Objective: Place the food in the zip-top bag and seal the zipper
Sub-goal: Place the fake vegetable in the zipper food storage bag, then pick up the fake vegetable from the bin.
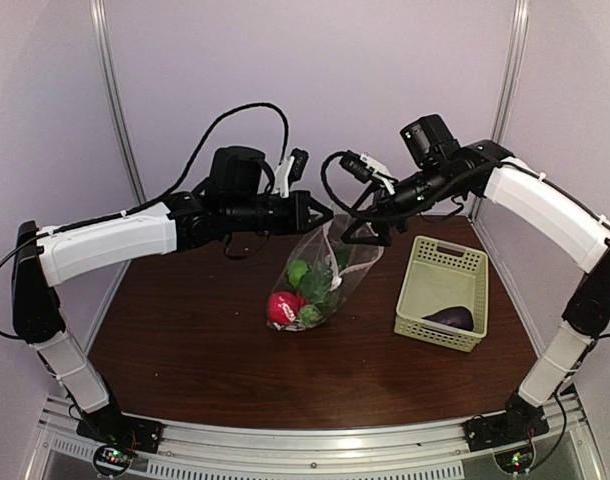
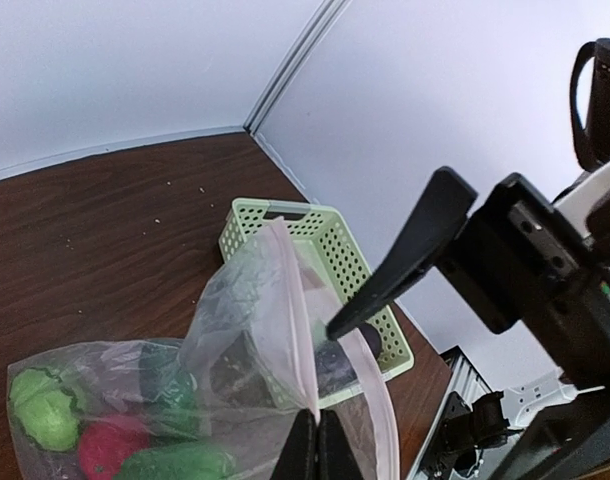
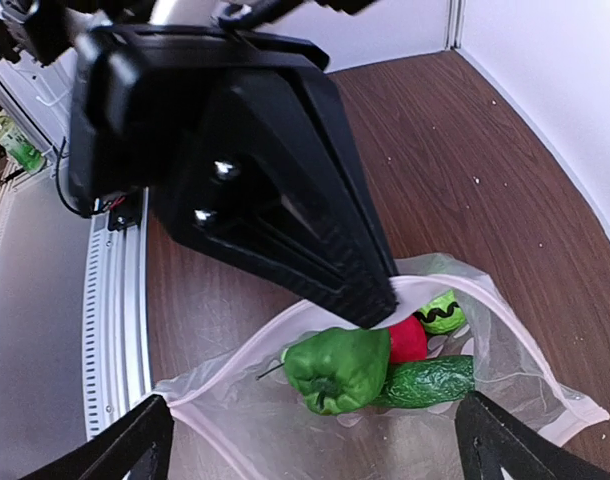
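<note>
Next, my right gripper will swing toward the right in the top view and down onto the dark purple piece [image 1: 450, 318], because only that food remains in the basket.
The zip-top bag [image 1: 325, 268] hangs mouth-up over the table, and my left gripper [image 2: 316, 425] is shut on its pinkish zipper [image 2: 297, 320] edge. My right gripper [image 3: 313, 420] is open just above the bag's open mouth, with nothing between its fingers. Inside the bag lie a green pepper [image 3: 340, 368], a cucumber [image 3: 430, 380], a red piece [image 3: 407, 340] and a pale green piece [image 3: 443, 312]. From above, the red piece [image 1: 283, 307] and green pieces [image 1: 299, 272] show through the plastic. A dark purple piece [image 1: 450, 318] lies in the basket.
The pale green perforated basket [image 1: 437, 262] stands on the brown table to the right of the bag. White walls close in the back and both sides. The metal rail with both arm bases runs along the near edge.
</note>
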### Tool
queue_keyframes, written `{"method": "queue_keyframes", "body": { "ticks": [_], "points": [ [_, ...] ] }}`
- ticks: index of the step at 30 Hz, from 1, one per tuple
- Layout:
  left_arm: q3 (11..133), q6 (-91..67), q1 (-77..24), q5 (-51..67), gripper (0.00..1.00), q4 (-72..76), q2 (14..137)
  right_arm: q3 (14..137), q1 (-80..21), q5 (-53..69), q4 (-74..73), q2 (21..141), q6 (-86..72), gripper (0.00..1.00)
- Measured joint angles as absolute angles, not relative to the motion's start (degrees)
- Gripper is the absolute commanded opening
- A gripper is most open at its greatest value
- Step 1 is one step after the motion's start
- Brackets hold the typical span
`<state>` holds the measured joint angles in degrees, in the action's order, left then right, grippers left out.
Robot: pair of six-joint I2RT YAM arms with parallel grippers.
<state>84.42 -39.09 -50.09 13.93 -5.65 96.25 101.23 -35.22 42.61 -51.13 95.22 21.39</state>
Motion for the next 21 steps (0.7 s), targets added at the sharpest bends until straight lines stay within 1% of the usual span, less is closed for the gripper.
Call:
{"method": "queue_keyframes", "body": {
  "ticks": [3, 5, 8, 10, 12, 15, 19, 21],
  "points": [
    [84.4, -37.4, -50.1, 12.7, 0.00, -6.6, 95.5, 102.3, -33.8, 45.4, -53.2, 93.3, 21.5, 1.00],
    [83.7, -35.9, -50.1, 10.9, 0.00, -7.3, 93.5, 103.4, -30.9, 48.2, -54.2, 91.8, 21.6, 1.00],
    [79.7, -33.4, -49.6, 5.5, 0.00, -7.1, 87.9, 103.0, -20.7, 52.5, -53.0, 87.2, 20.1, 1.00],
    [80.5, -32.3, -48.7, 5.2, 0.00, -7.7, 87.4, 100.0, -14.7, 52.0, -49.9, 83.2, 19.1, 1.00],
    [83.0, -31.3, -48.3, 6.5, 0.00, -7.2, 90.0, 95.9, -11.4, 49.9, -48.7, 79.4, 19.7, 0.99],
    [83.2, -30.0, -50.2, 7.9, 0.00, -6.1, 94.1, 91.2, -10.9, 44.0, -51.0, 77.6, 25.5, 0.96],
    [83.3, -28.7, -55.1, 11.0, 0.00, -6.2, 98.1, 88.5, -10.7, 34.7, -57.1, 83.0, 35.5, 0.91],
    [83.3, -28.3, -56.4, 12.1, 0.00, -6.6, 98.7, 86.2, -10.3, 29.8, -60.4, 86.4, 40.8, 0.85]
  ]
}}
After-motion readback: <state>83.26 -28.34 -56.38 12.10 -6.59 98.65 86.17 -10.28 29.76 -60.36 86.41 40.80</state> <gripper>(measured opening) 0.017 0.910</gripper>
